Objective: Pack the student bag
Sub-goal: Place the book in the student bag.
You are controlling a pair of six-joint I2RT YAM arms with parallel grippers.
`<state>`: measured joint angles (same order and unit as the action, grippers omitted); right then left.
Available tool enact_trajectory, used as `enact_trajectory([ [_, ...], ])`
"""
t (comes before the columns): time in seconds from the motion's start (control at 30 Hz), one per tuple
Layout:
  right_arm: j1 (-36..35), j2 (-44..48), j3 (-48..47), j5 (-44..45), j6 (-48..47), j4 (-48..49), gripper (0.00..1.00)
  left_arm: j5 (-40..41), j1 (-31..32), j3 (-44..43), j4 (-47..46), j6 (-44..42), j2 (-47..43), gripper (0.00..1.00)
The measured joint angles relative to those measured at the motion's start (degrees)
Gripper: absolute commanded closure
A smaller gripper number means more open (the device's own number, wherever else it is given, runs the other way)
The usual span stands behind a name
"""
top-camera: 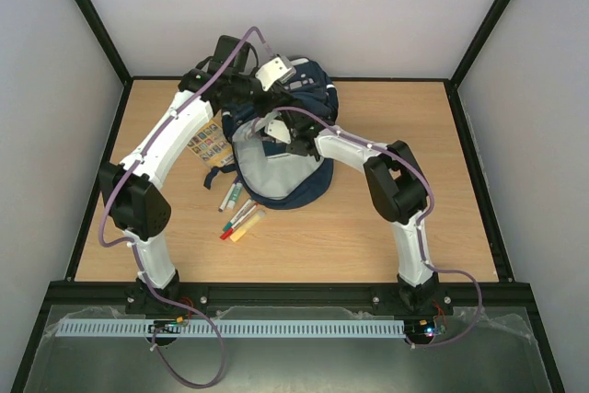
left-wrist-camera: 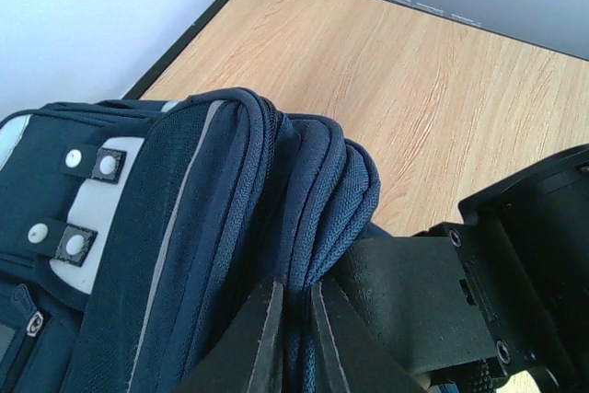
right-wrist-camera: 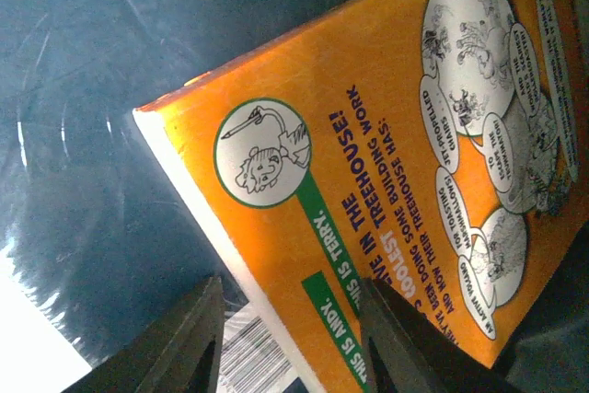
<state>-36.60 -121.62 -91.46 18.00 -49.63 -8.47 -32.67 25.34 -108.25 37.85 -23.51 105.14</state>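
The pale grey lining (top-camera: 276, 177) is uncovered, below and behind my left gripper. I need to bring the navy fold back and down over it with my left gripper next and let go.
The navy student bag (top-camera: 311, 78) lies at the back middle of the table, its mouth open toward me and its pale grey lining (top-camera: 276, 177) showing. My left gripper (top-camera: 289, 86) is shut on a fold of the bag's navy rim fabric (left-wrist-camera: 317, 190), holding it up; in the left wrist view (left-wrist-camera: 294, 319) the jaws pinch the cloth. My right gripper (top-camera: 269, 132) reaches into the bag's mouth. In the right wrist view (right-wrist-camera: 299, 347) its fingers stand wide apart over the corner of an orange book (right-wrist-camera: 396, 163) that lies against the bag's dark inside (right-wrist-camera: 83, 89).
Left of the bag lie a colourful card (top-camera: 208, 144) and several markers (top-camera: 237, 213). A barcoded label (right-wrist-camera: 250, 358) shows under the book's corner. Grey walls and a black frame (top-camera: 101, 34) enclose the wooden table (top-camera: 405, 126).
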Motion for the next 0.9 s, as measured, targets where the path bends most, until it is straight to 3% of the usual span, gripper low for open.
enact_trajectory([
  [0.17,-0.02,1.66,1.29,-2.58,0.72,-1.68,0.46,-0.81,0.0,0.0,0.07,0.22,-0.07,0.98],
  [0.37,-0.28,11.21,12.41,-8.5,2.82,-6.54,0.43,-4.11,1.81,0.39,3.72,0.59,-0.04,0.98],
  [0.67,0.92,34.86,28.5,-18.6,6.71,-15.61,0.42,-7.45,3.89,0.66,7.13,1.01,1.86,0.98],
  [0.9,11.91,42.77,30.56,-27.06,10.78,-22.82,0.48,-7.28,9.46,0.5,7.17,0.7,6.91,0.97],
])
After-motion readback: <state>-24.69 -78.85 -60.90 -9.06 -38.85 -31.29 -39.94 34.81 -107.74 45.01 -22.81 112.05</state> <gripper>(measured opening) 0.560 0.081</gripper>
